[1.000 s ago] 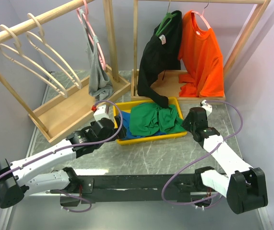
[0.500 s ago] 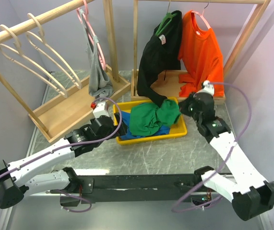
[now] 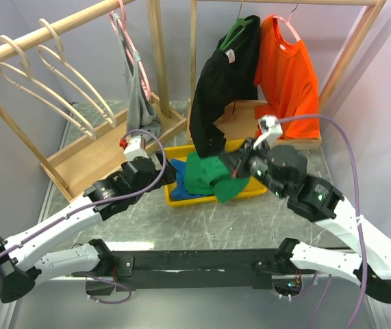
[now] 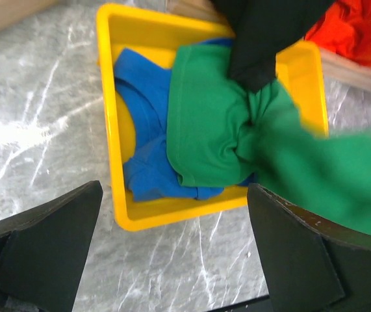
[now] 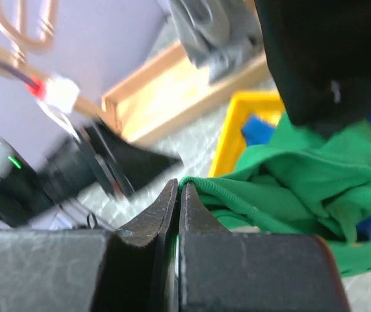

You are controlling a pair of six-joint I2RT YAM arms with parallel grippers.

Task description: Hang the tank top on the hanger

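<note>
I should lower my left gripper back and to the right in the top view, onto the green fabric [image 5: 282,188] over the tray's front rim, because the fabric hangs clear there.
The green tank top [image 3: 205,175] lies bunched half in the yellow tray [image 3: 188,201], and one edge is pulled up over the tray's front rim. My right gripper [image 3: 231,163] is shut on that ribbed edge; the right wrist view shows the jaws [image 5: 179,188] pinching the green fabric [image 5: 282,188]. My left gripper [image 3: 170,175] is open and empty at the tray's left end. In the left wrist view [image 4: 174,195] it hangs over the tray rim [image 4: 110,130] beside the tank top [image 4: 211,130]. Two light wooden hangers [image 3: 58,82] hang on the left rack.
A blue garment [image 3: 180,179] lies under the tank top in the tray. A grey tank top on a pink hanger [image 3: 140,103] hangs on the left rack. A black garment [image 3: 226,82] and an orange shirt [image 3: 287,75] hang on the right rack just behind the tray.
My right gripper has closed on the tank top and swung left and up, dragging the fabric toward the tray's front. My left gripper has shifted slightly back along the tray's left end.
</note>
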